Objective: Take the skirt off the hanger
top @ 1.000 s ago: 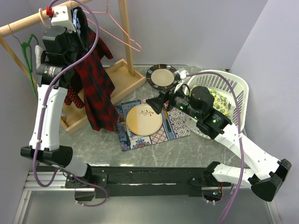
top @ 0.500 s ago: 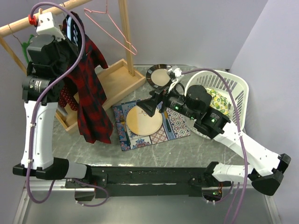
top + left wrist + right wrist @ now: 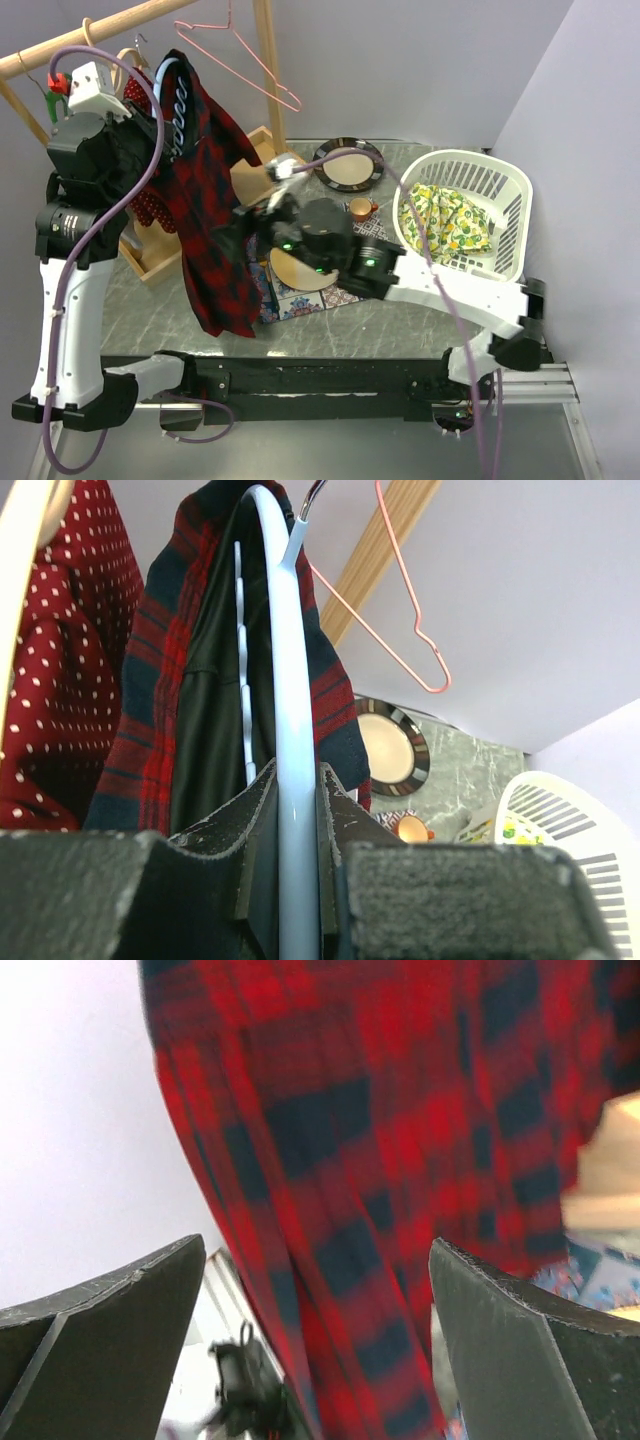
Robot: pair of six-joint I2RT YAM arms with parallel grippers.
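Observation:
The skirt hangs ungripped in front of my right gripper's open fingers, so my right gripper will next go to the left in the top view, with its fingers around the skirt's near edge [image 3: 187,243] [image 3: 305,1335].
A red and dark plaid skirt [image 3: 210,220] hangs on a light blue hanger [image 3: 170,95] at the left, below the wooden rail [image 3: 100,35]. My left gripper [image 3: 297,820] is shut on the hanger's blue arm [image 3: 285,710], with the skirt [image 3: 150,730] draped over it just ahead. In the top view the left gripper [image 3: 145,135] is partly hidden behind the cloth. My right gripper [image 3: 232,240] is open beside the skirt's lower half. In the right wrist view its jaws [image 3: 315,1250] stand wide apart with the plaid cloth [image 3: 380,1160] close in front of them, not gripped.
A red polka-dot garment [image 3: 150,205] hangs behind the skirt. A pink wire hanger [image 3: 240,60] hangs on the rail. The rack's wooden base tray [image 3: 255,165], a plate [image 3: 300,270] on a patterned mat, a dark-rimmed plate [image 3: 348,165], an orange cup [image 3: 360,208] and a white basket [image 3: 470,215] are to the right.
My left arm has carried the hanger and skirt leftward and nearer. My right arm has swung left from the basket, across the mat, up to the skirt.

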